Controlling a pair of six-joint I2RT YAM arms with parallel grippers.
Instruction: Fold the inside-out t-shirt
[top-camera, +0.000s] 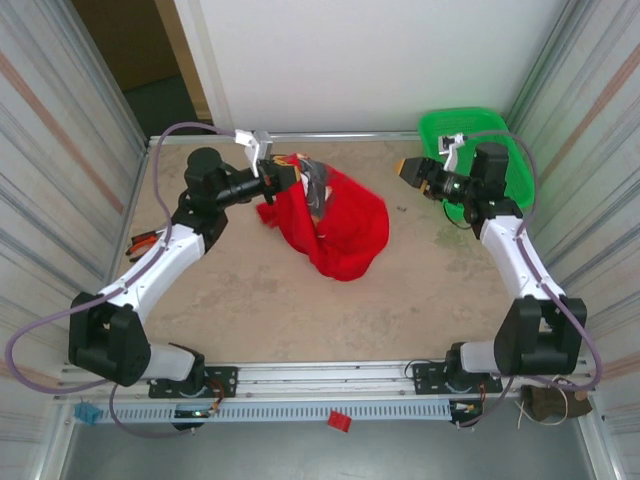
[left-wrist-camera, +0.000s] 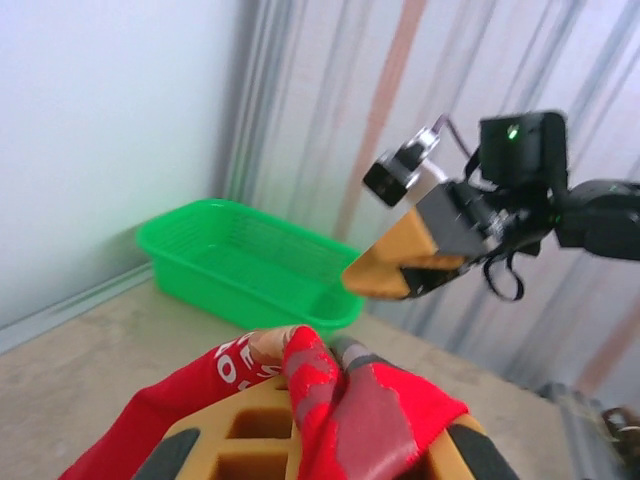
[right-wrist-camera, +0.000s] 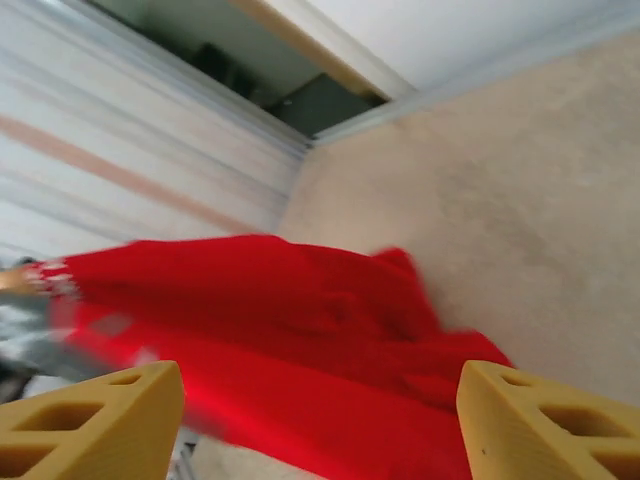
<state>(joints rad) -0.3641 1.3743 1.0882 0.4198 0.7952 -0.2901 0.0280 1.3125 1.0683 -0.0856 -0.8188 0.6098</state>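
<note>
The table's far edge lies outward of my left gripper, so my left gripper should move slightly outward toward that edge and let go of the raised fold of shirt (left-wrist-camera: 400, 405).
The inside-out t-shirt (top-camera: 345, 225) is a bright red bunch hanging from my left gripper (top-camera: 293, 176) down to the table, with a grey patch near the top. In the left wrist view the left gripper (left-wrist-camera: 340, 392) is shut on a fold of the shirt (left-wrist-camera: 400, 405), and white lettering shows on the cloth beside the fingers. My right gripper (top-camera: 405, 167) hovers to the right of the shirt, apart from it and open. In the right wrist view the right gripper (right-wrist-camera: 320, 405) has wide-spread fingers with nothing between them, and the shirt (right-wrist-camera: 300, 330) lies beyond.
A green mesh basket (top-camera: 462, 124) stands in the back right corner behind the right arm, and appears as the basket (left-wrist-camera: 250, 265) in the left wrist view. Ribbed metal walls close both sides. The beige table (top-camera: 250, 300) is bare in front of the shirt.
</note>
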